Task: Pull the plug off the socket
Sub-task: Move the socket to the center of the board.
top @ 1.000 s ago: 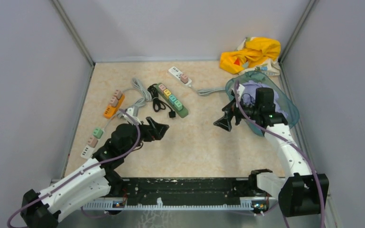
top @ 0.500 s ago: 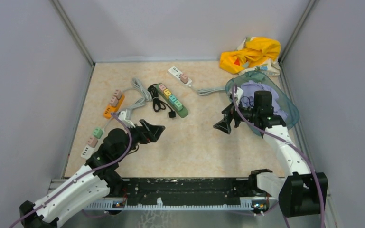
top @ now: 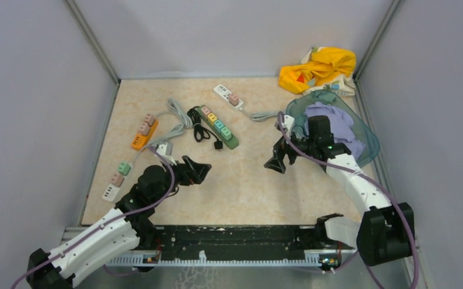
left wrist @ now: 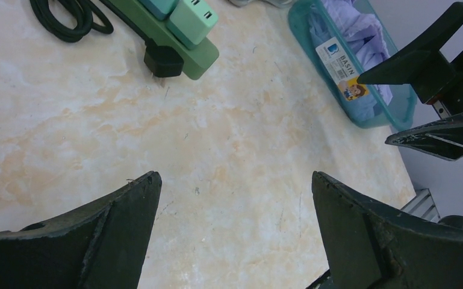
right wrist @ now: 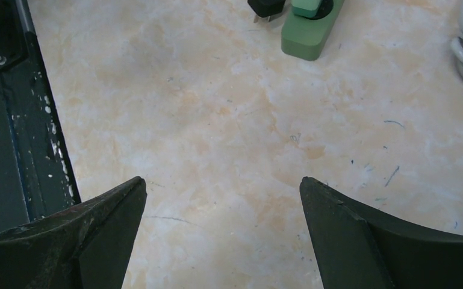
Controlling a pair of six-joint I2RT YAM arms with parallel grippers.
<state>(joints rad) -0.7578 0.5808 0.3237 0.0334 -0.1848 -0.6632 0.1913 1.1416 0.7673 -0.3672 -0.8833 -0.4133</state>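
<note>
Next, the right gripper moves outward and left in the top view, then down over the socket strip's near end (top: pixel 233 144) (right wrist: pixel 301 41), which sticks out past the mint plug.
A green socket strip (top: pixel 219 127) lies mid-table with several coloured plugs in it. Its near end (left wrist: pixel 186 51) and a mint plug (left wrist: pixel 191 21) show in the left wrist view, and that end (right wrist: pixel 310 30) shows in the right wrist view. A loose black plug (top: pixel 218 145) rests beside it. My left gripper (top: pixel 197 170) hangs open over bare table, short of the strip, and its jaws (left wrist: pixel 235 180) hold nothing. To the strip's right my right gripper (top: pixel 276 162) is also open and empty (right wrist: pixel 223 183).
An orange strip (top: pixel 143 133), a white strip (top: pixel 227 95) at the back and another white strip (top: pixel 115 180) at the left each carry plugs. Grey cables (top: pixel 177 117) and a black cord (top: pixel 200 129) lie between them. A teal basin (top: pixel 361 141) of cloth and a yellow cloth (top: pixel 319 67) sit right.
The right gripper has drifted left and nearer, away from the basin. The left gripper has pulled back slightly toward the near edge. Both stay open.
</note>
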